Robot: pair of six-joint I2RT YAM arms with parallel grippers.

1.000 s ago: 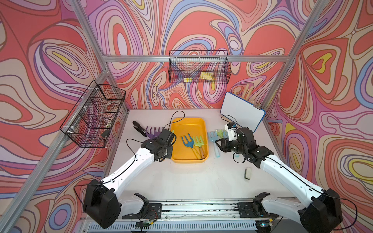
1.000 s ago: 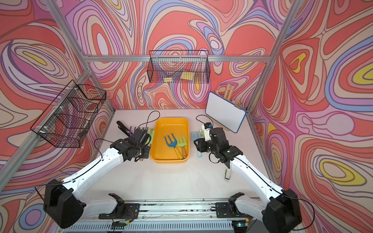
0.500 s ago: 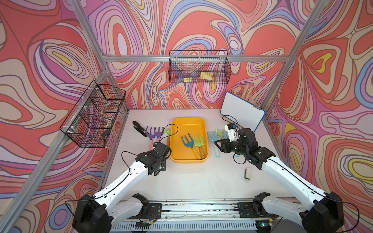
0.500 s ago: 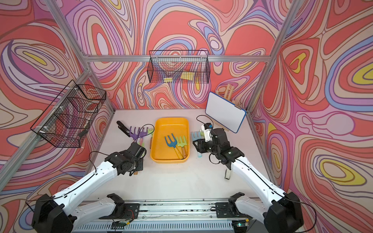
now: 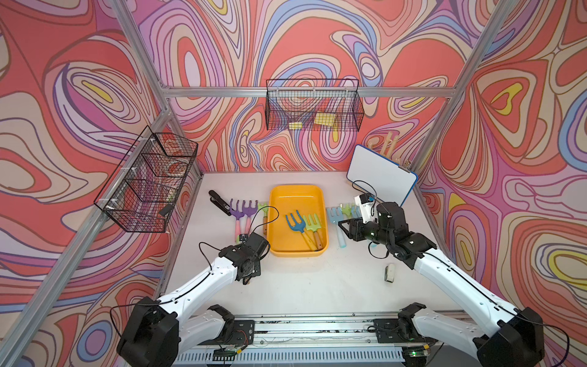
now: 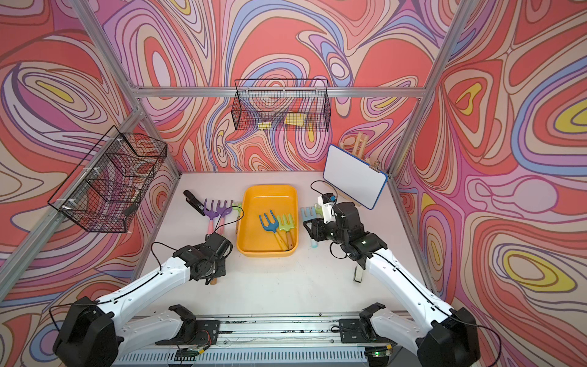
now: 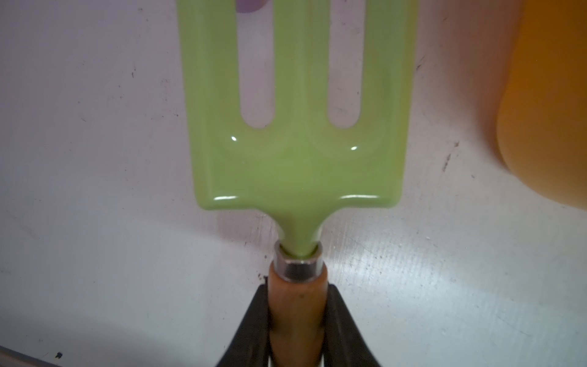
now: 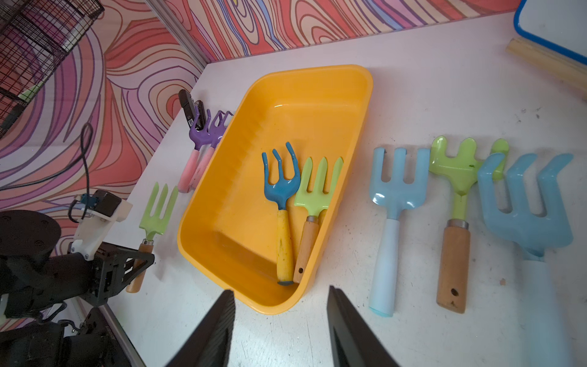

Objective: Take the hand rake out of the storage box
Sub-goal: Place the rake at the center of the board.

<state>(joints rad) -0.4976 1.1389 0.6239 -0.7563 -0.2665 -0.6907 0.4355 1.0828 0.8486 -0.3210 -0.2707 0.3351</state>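
Note:
I need to lower the green hand rake with my left gripper onto the clear tabletop just below, beside the storage box, and let go of the wooden handle next.
The yellow-orange storage box lies mid-table. Inside lie a blue hand rake with a yellow handle and a green one with a wooden handle. Left of the box, my left gripper is shut on the wooden handle of another green hand rake, low over the table. In the top views my arm hides its head. My right gripper is open by the box's front right corner, holding nothing.
Two purple rakes, a green rake and a black stapler lie left of the box. Pale blue and green rakes lie to its right. A whiteboard leans at the back right. Wire baskets hang on the walls.
My left arm has drawn back from the box's left side toward the front of the table, gripper still shut. The right arm has not moved.

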